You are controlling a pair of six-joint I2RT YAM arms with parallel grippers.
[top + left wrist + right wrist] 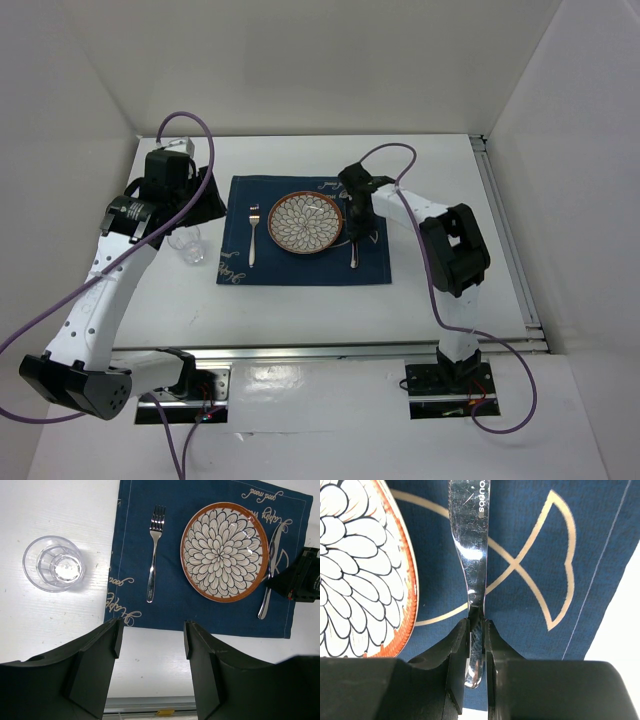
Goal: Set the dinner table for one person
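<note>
I will lower my left gripper next onto the glass's rim away from the placemat, because the unset glass is below the gripper, to the left in the left wrist view.
The white dinner table [300, 310] carries a navy placemat [300, 268] with a patterned plate [305, 222] in its middle. A fork [252, 235] lies left of the plate and a knife [353, 250] lies right of it. My right gripper [476, 627] is shut on the knife's handle [470, 530], low over the placemat [530, 545] beside the plate [360, 575]. My left gripper [152, 640] is open and empty, high above the table's near side. A clear glass [54, 563] stands on the table [60, 510] left of the placemat [200, 610].
The left wrist view also shows the fork [154, 552], the plate [224, 551], the knife [270, 575] and my right gripper [300, 577]. White walls close the table on three sides. A metal rail [510, 240] runs along the right edge.
</note>
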